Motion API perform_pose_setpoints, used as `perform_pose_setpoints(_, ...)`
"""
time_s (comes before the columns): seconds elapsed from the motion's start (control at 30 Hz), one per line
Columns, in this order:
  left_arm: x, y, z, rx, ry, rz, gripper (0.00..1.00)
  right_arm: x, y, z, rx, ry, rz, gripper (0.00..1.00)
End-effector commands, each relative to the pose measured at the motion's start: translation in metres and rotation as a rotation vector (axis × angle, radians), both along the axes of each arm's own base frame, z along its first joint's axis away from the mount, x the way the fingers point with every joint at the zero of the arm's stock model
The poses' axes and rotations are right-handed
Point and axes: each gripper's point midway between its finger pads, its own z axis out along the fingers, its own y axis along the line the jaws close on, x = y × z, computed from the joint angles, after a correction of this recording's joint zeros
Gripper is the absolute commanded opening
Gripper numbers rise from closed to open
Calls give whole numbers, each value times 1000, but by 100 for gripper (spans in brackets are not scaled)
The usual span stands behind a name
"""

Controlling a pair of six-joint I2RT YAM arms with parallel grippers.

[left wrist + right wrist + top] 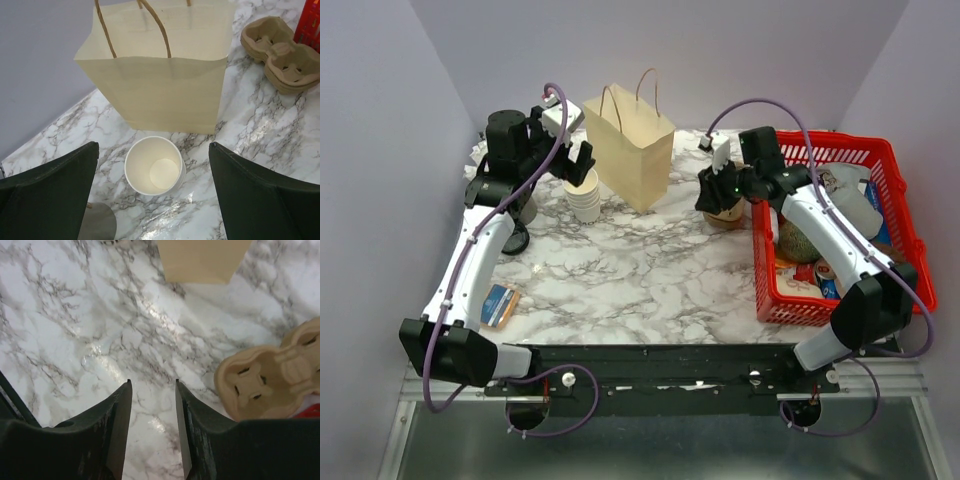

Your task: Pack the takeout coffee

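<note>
Since the top cup stands open and empty, I should narrow my left gripper and lower it astride the top cup's rim on the cup carriers' side [598, 181] [181, 165], then close.
No lidded takeout coffee cup shows in any view. A stack of lidless white cups [585, 192] stands left of the tan paper bag [632, 150]. My left gripper [576, 160] hovers over that stack, open wide. In the left wrist view the top cup [152, 165] lies empty between the spread fingers [55, 190], with the bag [160, 85] just behind it. My right gripper [715, 190] hangs over the marble beside the cardboard cup carriers [726, 216]. Its jaws [152, 382] stand narrowly apart with only bare marble between them.
A red basket [760, 262] full of mixed goods fills the right side. The cup carriers [270, 375] lie just right of the right gripper's fingers. A blue packet [500, 305] lies near the front left. The bag's handles [150, 25] stand upright.
</note>
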Motion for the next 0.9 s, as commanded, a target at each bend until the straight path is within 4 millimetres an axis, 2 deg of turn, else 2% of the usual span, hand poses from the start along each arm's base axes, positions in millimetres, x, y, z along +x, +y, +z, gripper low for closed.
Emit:
perform_pose_setpoints(0.0, -7, -3, -20, 38, 113, -31, 99, -11, -21, -32, -73, 89, -106, 48)
perform_pose_setpoints(0.07, -7, -3, -25, 36, 140, -26, 98, -18, -30, -48, -111, 115, -131, 47)
perform_pose_setpoints(0.13, -5, -4, -35, 42, 179, -35, 95, -18, -44, -55, -160, 93, -184, 45)
perform_pose_setpoints(0.17, -4, -5, -34, 45, 183, -35, 93, -22, -52, -68, -197, 108, -203, 44)
perform_pose_setpoints(0.2, -1, -6, -41, 50, 206, -39, 92, -21, -62, -73, -234, 99, -232, 43)
perform_pose_setpoints(0.23, -3, -7, -45, 56, 229, -45, 91, -20, -72, -74, -243, 96, -261, 41)
perform_pose_setpoints(0.27, -1, -8, -40, 76, 213, -60, 90, -21, -81, -78, -251, 109, -284, 39)
perform_pose_setpoints(0.3, 2, -9, -46, 97, 235, -70, 89, -24, -90, -86, -262, 133, -309, 38)
perform_pose_setpoints(0.33, -5, -12, -56, 125, 287, -89, 91, -22, -105, -90, -266, 155, -355, 37)
perform_pose_setpoints(0.37, -1, -10, -44, 167, 256, -97, 93, -22, -113, -94, -274, 165, -373, 36)
perform_pose_setpoints(0.4, 4, -11, -56, 191, 299, -108, 93, -24, -121, -99, -292, 175, -393, 34)
perform_pose_setpoints(0.43, -2, -11, -65, 216, 349, -122, 92, -22, -133, -102, -314, 177, -426, 32)
perform_pose_setpoints(0.47, 1, -11, -59, 228, 343, -127, 91, -21, -141, -105, -337, 177, -439, 32)
perform_pose_setpoints(0.53, 2, -8, -73, 269, 385, -144, 90, -19, -162, -113, -367, 200, -499, 32)
perform_pose_setpoints(0.57, 2, -9, -76, 279, 391, -144, 89, -18, -166, -112, -358, 208, -519, 32)
perform_pose_setpoints(0.67, 2, -4, -93, 339, 436, -137, 84, -15, -163, -103, -319, 196, -504, 32)
perform_pose_setpoints(0.7, 3, -3, -97, 353, 449, -134, 83, -17, -149, -98, -258, 204, -451, 34)
perform_pose_setpoints(0.77, 3, -2, -100, 361, 469, -122, 82, -16, -130, -79, -172, 182, -371, 46)
perform_pose_setpoints(0.8, 3, -3, -102, 361, 475, -121, 81, -20, -114, -71, -99, 198, -305, 51)
perform_pose_setpoints(0.83, 4, -2, -104, 372, 481, -110, 81, -22, -106, -67, -67, 202, -270, 60)
perform_pose_setpoints(0.87, 4, -2, -106, 377, 486, -108, 80, -21, -99, -58, -37, 194, -238, 63)
